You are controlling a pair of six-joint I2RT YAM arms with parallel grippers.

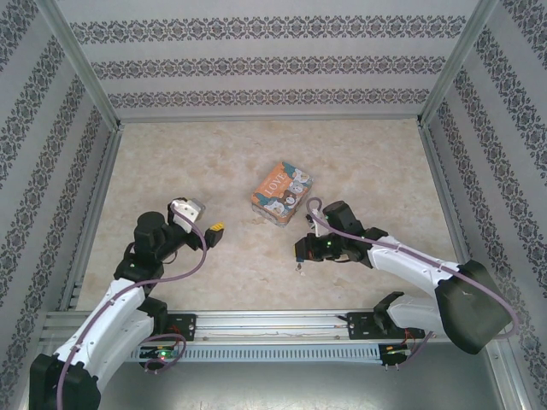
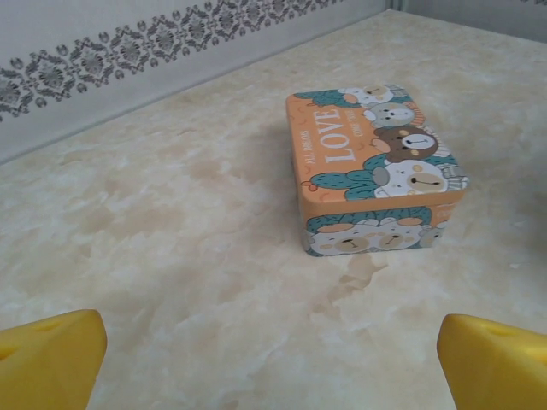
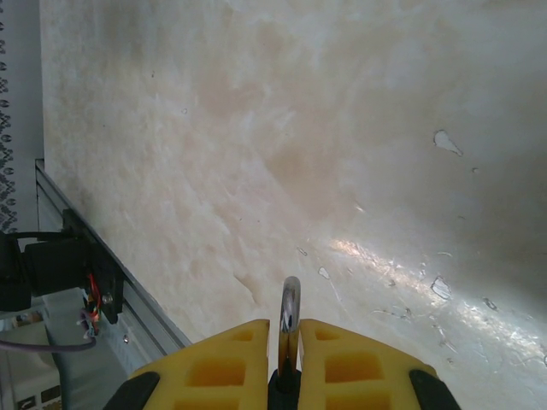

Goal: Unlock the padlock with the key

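The tabletop is bare and clear below the robot's right gripper, between the box and the metal bar, so next the gripper should lower the pinched padlock there and release it.
My right gripper [image 3: 285, 331] is shut on the padlock [image 3: 291, 309]. Its thin silvery shackle sticks out past the yellow fingers [image 3: 224, 359], and its dark body is pinched between them. In the top view the right gripper [image 1: 301, 254] hovers low over the table right of centre, with the shackle [image 1: 299, 266] pointing toward the near edge. My left gripper [image 1: 212, 229] is open and holds nothing. Its yellow fingertips [image 2: 53, 354] stand far apart at the bottom corners of the left wrist view. The key is out of view.
A cartoon-printed orange "LOVE" box [image 1: 281, 194] lies near the table's middle, ahead of the left gripper [image 2: 273, 367] and seen as the box [image 2: 372, 166] in its wrist view. A metal rail [image 1: 273, 323] runs along the near edge. Patterned walls [image 1: 273, 64] enclose the table.
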